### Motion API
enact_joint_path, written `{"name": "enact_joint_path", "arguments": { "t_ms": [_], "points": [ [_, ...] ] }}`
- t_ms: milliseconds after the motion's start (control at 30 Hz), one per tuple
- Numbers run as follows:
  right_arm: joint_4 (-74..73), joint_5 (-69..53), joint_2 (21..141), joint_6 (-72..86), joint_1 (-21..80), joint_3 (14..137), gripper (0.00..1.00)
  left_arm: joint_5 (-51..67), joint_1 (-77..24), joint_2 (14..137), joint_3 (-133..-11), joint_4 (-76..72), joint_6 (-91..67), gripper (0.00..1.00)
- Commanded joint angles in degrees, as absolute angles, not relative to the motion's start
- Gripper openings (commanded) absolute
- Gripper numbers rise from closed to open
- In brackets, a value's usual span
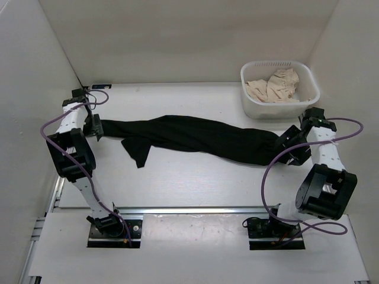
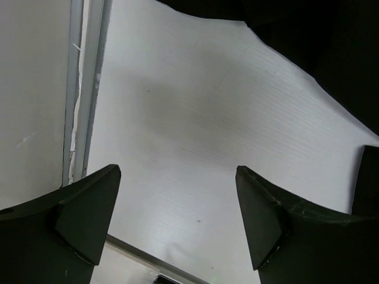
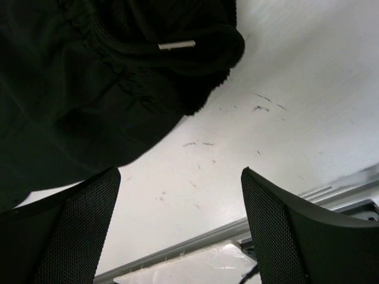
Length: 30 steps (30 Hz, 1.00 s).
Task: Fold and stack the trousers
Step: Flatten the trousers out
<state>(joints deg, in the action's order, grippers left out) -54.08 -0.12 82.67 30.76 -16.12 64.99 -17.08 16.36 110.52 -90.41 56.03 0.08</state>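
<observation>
My right gripper moves outward and down next until its open fingers straddle the near corner of the waistband, since only bare table lies between them.
The black trousers (image 1: 189, 135) lie stretched in a long band across the middle of the table, with one flap hanging toward the near side left of centre. At their left end my left gripper (image 1: 95, 126) stands open. In its wrist view the left gripper (image 2: 177, 171) has only bare table between its fingers, and the trousers' fabric (image 2: 331, 53) lies just beyond at the upper right. My right gripper (image 1: 290, 139) stands open at the right end. In the right wrist view the right gripper (image 3: 180, 171) holds nothing, and the gathered waistband (image 3: 118, 65) with a white-tipped drawstring lies just ahead of it.
A white basket (image 1: 253, 107) holding beige cloth (image 1: 275, 86) stands at the back right, close behind the right arm. White walls enclose the table (image 1: 195, 183) on the left, back and right. A metal rail (image 1: 189, 210) runs along the near edge.
</observation>
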Motion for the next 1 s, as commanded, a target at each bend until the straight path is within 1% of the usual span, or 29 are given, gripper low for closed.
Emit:
{"name": "enact_joint_path", "arguments": {
  "t_ms": [0,133,200,267,333,367,400,433,467,533,567,600,700,800,967],
  "points": [
    [-46.3,-1.0,83.7,33.0,-17.1,62.1,0.87,-14.9,16.9,109.9,-89.2,52.4,0.0,0.91],
    [-39.4,-3.2,87.5,34.0,-17.8,61.5,0.87,-10.3,18.8,113.7,-92.5,51.9,0.0,0.91],
    [-37.4,-4.0,91.3,34.0,-17.8,62.7,0.87,-8.5,18.8,115.2,-94.6,51.3,0.0,0.93],
    [-37.4,-5.1,94.0,34.0,-17.8,63.8,0.82,-7.3,18.8,117.2,-95.1,51.3,0.0,0.93],
    [-37.4,-5.7,96.8,34.5,-17.8,64.5,0.75,-7.3,18.8,118.5,-95.8,50.1,0.0,0.96],
    [-36.8,-6.2,97.6,35.1,-17.8,64.5,0.62,-7.3,18.8,119.6,-95.8,49.0,0.0,0.96],
    [-36.8,-6.2,97.6,35.1,-17.8,64.5,0.53,-7.3,18.8,120.2,-96.6,48.3,0.0,1.0],
    [-36.3,-6.2,97.6,35.1,-17.8,64.5,0.43,-7.3,18.8,120.8,-97.5,47.6,0.0,1.0],
    [-36.3,-6.2,97.6,35.1,-17.8,64.5,0.26,-7.3,18.8,120.8,-97.5,46.8,0.0,1.0],
    [-38.0,-5.0,97.6,35.1,-17.8,65.4,0.13,-6.0,18.1,121.6,-99.5,44.6,0.0,1.0],
    [-38.8,-5.0,96.9,34.4,-17.8,66.4,0.02,-5.1,17.4,122.1,-100.3,44.6,0.0,1.0],
    [-39.6,-4.2,96.9,33.6,-17.8,67.0,0.0,-2.6,16.9,122.1,-101.3,44.6,0.0,1.0],
    [-42.8,-1.9,93.7,32.2,-17.8,68.5,0.0,1.2,16.9,122.6,-105.4,44.6,0.0,1.0],
    [-44.1,-0.5,89.9,31.5,-17.8,69.7,0.0,2.3,16.9,124.7,-109.2,45.2,0.0,1.0],
    [-46.5,-1.4,88.7,29.9,-17.8,71.0,0.0,3.3,16.9,132.6,-115.9,49.9,0.0,1.0]
  ]
}}
